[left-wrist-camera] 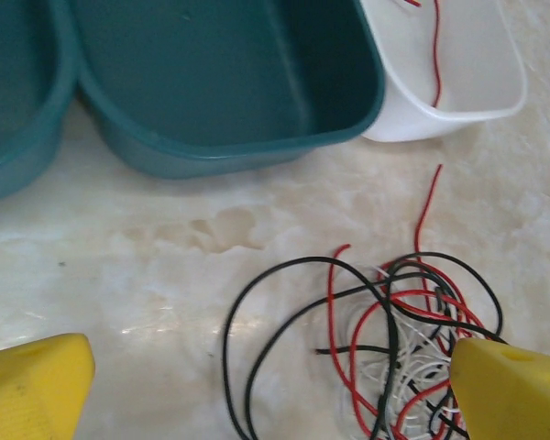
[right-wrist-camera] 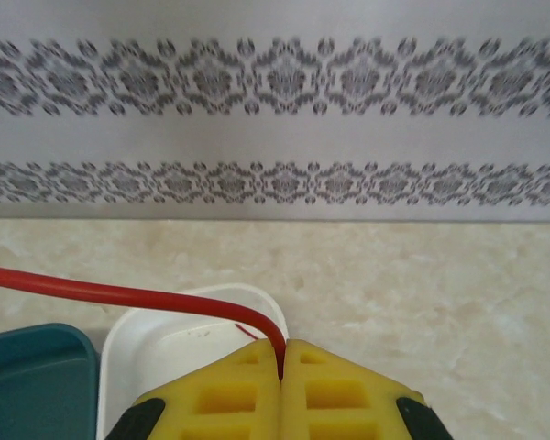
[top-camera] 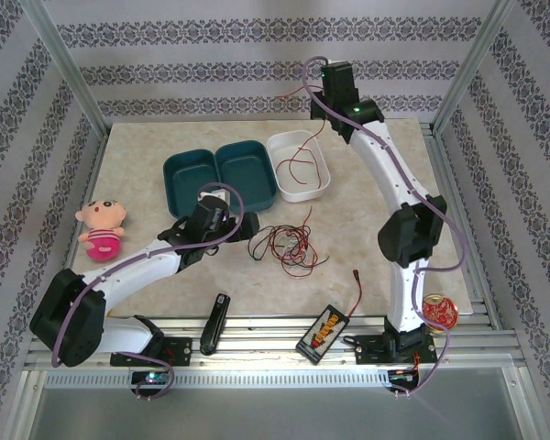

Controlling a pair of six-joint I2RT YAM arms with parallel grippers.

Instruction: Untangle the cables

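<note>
The robot's right gripper should next move down and back into the white tub (right-wrist-camera: pixel 174 353) to let go of the red cable (right-wrist-camera: pixel 119 293), because the tub is below and back from the gripper.
The tangle (top-camera: pixel 289 246) of thin red, black and white cables lies mid-table. My left gripper (top-camera: pixel 253 231) hovers just left of it, open. In the left wrist view its yellow fingertips (left-wrist-camera: pixel 509 390) stand wide apart, the right one over the edge of the tangle (left-wrist-camera: pixel 403 348) and a black loop (left-wrist-camera: pixel 257 339) lying between them. My right gripper (top-camera: pixel 319 92) is raised at the back of the table, shut on a red cable (right-wrist-camera: pixel 119 293) whose free part hangs into the white tub (top-camera: pixel 298 165). The right wrist view has that gripper (right-wrist-camera: pixel 281 357) pinching the cable above the tub (right-wrist-camera: pixel 165 344).
Two teal tubs (top-camera: pixel 220 174) stand left of the white tub. A pink doll (top-camera: pixel 101 229) sits at the left edge. A black-and-yellow box (top-camera: pixel 323 330) with a short red lead, a black tool (top-camera: pixel 215 323) and a red can (top-camera: pixel 438 312) lie along the near edge.
</note>
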